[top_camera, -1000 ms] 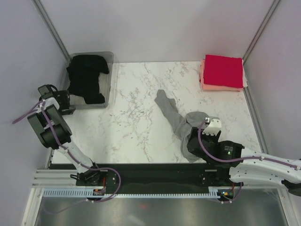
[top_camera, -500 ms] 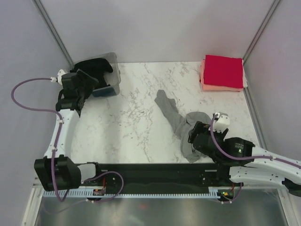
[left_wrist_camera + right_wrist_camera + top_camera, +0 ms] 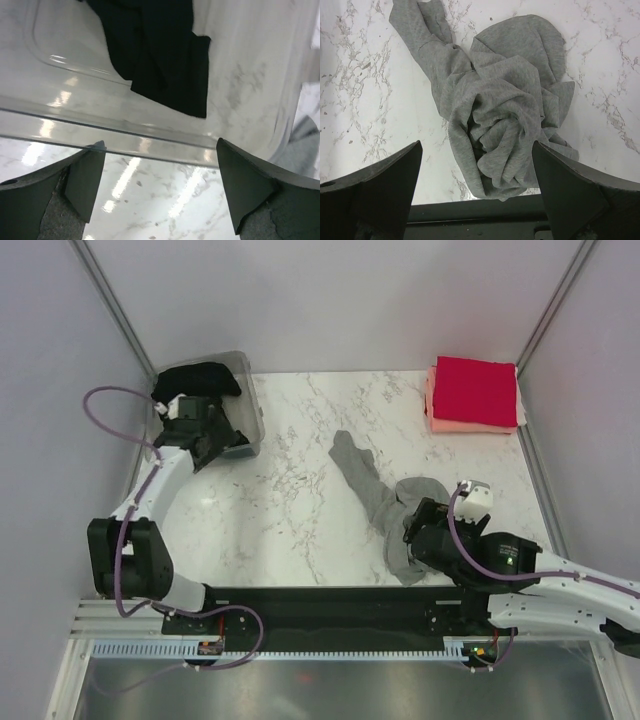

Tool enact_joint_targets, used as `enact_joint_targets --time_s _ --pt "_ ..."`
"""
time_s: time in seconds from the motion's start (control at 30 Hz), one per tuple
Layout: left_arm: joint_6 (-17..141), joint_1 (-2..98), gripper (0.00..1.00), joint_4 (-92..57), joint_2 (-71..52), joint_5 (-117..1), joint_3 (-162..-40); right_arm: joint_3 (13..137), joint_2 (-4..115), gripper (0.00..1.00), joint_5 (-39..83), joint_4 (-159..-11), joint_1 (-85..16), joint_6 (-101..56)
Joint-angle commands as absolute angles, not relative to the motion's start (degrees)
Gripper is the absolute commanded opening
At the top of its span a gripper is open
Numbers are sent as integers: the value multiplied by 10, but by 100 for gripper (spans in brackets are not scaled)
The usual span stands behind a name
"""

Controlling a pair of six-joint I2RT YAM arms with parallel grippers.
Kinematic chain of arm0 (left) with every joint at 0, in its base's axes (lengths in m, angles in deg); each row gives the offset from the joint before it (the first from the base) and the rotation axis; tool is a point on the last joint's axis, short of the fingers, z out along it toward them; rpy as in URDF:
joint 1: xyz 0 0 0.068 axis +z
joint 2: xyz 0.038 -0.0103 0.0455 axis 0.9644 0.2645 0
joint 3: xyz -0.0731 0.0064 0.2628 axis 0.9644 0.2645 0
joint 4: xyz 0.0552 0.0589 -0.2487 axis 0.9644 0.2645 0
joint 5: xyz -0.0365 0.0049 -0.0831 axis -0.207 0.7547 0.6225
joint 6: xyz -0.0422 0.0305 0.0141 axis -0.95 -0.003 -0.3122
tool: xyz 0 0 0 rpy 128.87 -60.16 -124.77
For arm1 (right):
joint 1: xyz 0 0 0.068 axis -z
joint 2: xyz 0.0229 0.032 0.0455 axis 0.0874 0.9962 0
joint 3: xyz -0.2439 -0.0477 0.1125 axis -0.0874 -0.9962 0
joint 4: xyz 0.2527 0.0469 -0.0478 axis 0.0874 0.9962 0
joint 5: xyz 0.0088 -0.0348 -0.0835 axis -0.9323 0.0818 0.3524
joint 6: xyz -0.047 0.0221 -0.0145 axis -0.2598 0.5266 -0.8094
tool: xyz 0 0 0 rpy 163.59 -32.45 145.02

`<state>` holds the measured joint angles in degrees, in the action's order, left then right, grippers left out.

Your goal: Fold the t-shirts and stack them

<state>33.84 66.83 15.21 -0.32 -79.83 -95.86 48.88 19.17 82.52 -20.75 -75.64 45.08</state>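
Note:
The left gripper shifts the bin toward the side next, before it lowers onto the grey t-shirt's trailing end [image 3: 349,452] [image 3: 305,136].
A heather-grey t-shirt [image 3: 372,492] lies crumpled at the table's near right, one end trailing toward the middle. My right gripper [image 3: 412,526] hovers just above the bunched part [image 3: 505,115], jaws wide open and empty [image 3: 476,145]. A black t-shirt [image 3: 196,380] lies bunched in the clear plastic bin [image 3: 247,400] at the back left. My left gripper [image 3: 208,432] is at the bin's near side, open and empty [image 3: 160,145], with the bin's rim [image 3: 150,136] across its fingertips and the black t-shirt [image 3: 160,55] beyond. A red folded t-shirt [image 3: 475,388] sits on a salmon-pink one [image 3: 445,422] at the back right.
The bin looks tipped up and pushed to the right. The marble tabletop [image 3: 290,500] lies between the bin and the grey shirt. Grey walls close in on the left, the back and the right. A black rail [image 3: 330,605] runs along the near edge.
My left arm swung from the far left over to the bin's near side. The bin shifted to the right and tipped, with the black shirt bunching in it. My right gripper turned slightly over the grey shirt.

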Motion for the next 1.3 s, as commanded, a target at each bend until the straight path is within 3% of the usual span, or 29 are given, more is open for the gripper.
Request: enact_joint_targets --time_s 0.0,0.2,0.33,0.5,0.7,0.87,1.07,1.27 --pt "383 813 97 68 -26 -814 -959 475 166 98 840 -204 -756 458" --pt "387 942 100 84 -33 -809 -969 458 155 98 836 -231 -756 441" --pt "339 942 100 89 -44 -730 -961 461 163 98 829 -235 -756 428" --pt "349 810 99 87 -87 -781 -978 452 148 98 827 -234 -756 432" --pt "380 629 97 56 -31 -788 -1005 436 173 98 828 -236 -756 441" --pt "406 540 96 11 118 -712 -1039 413 213 98 804 -265 -755 434" --pt "419 464 94 12 304 -652 -1181 380 199 98 790 -304 -752 428" --pt "396 432 87 38 407 -675 -1274 379 188 98 790 -303 -741 421"
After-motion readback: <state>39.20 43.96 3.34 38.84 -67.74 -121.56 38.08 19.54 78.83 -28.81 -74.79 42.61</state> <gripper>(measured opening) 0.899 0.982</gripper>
